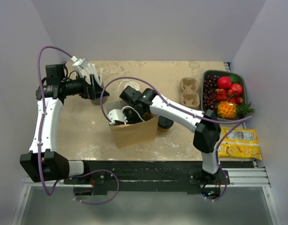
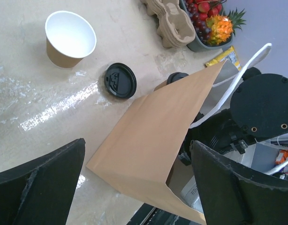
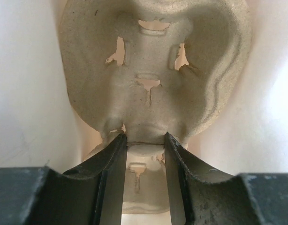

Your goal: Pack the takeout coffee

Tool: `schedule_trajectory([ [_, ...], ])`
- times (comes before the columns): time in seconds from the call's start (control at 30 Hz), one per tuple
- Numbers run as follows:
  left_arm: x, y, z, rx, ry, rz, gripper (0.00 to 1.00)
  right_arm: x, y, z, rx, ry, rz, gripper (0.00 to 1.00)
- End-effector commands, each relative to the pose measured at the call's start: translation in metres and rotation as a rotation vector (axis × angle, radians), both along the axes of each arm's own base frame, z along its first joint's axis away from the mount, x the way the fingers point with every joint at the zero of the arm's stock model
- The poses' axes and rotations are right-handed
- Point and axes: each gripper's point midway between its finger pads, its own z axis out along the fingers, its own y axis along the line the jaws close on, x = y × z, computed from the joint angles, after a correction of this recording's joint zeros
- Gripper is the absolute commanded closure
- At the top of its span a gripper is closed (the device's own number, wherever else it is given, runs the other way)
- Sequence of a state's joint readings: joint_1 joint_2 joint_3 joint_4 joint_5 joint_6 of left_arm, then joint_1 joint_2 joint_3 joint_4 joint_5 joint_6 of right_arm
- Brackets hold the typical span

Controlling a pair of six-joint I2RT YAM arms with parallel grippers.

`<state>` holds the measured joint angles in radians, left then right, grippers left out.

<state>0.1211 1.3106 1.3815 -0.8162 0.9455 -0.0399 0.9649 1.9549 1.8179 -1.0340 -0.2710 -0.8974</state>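
Observation:
I should lower my right gripper slightly deeper into the bag (image 1: 134,131) before I open it off the centre of the cup carrier.
The takeout coffee (image 1: 165,124), a kraft cup with a black lid, stands on the table just right of the brown paper bag (image 1: 134,131). In the left wrist view its lid (image 2: 177,77) and a bit of its brown side show behind the bag (image 2: 153,140). My right gripper (image 1: 117,117) is down inside the open bag. It is shut on the centre ridge of a pulp cup carrier (image 3: 153,70) between the bag's white inner walls; its fingers (image 3: 111,178) pinch the ridge. My left gripper (image 1: 93,91) hangs open and empty left of the bag, its fingers (image 2: 36,187) wide apart.
A lidless brown cup (image 2: 69,40) and a loose black lid (image 2: 120,80) lie beyond the bag. A grey cup of white straws (image 1: 90,72) stands by my left gripper. Stacked pulp carriers (image 1: 190,91), a fruit tray (image 1: 207,77) and a yellow snack packet (image 1: 240,143) are at the right.

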Motion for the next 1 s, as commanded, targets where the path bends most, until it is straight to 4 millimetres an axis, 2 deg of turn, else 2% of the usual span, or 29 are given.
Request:
schedule_trajectory([
  [0.0,-0.001,-0.001,0.004,0.006,-0.058,-0.013,0.02,0.004,-0.001,0.011,0.007,-0.033,-0.028,0.98],
  [0.13,-0.003,-0.001,0.007,0.008,-0.073,-0.005,0.02,0.001,-0.003,0.009,0.021,-0.031,-0.008,0.92],
  [0.3,-0.005,0.000,0.009,0.016,-0.078,0.005,0.02,-0.003,-0.007,0.001,0.010,-0.030,0.019,0.74],
  [0.47,-0.009,0.000,0.005,0.016,-0.070,-0.002,0.02,-0.007,-0.007,0.003,0.021,-0.017,0.026,0.59],
  [0.67,-0.007,-0.001,0.010,0.011,-0.085,0.013,0.02,-0.014,-0.010,-0.013,0.004,0.011,0.033,0.57],
  [0.8,-0.009,0.000,0.011,0.016,-0.087,0.017,0.02,-0.012,-0.012,-0.025,-0.012,-0.001,0.033,0.57],
  [0.97,-0.010,0.001,0.010,0.028,-0.088,0.028,0.02,-0.009,-0.010,-0.025,-0.007,-0.007,0.021,0.53],
])
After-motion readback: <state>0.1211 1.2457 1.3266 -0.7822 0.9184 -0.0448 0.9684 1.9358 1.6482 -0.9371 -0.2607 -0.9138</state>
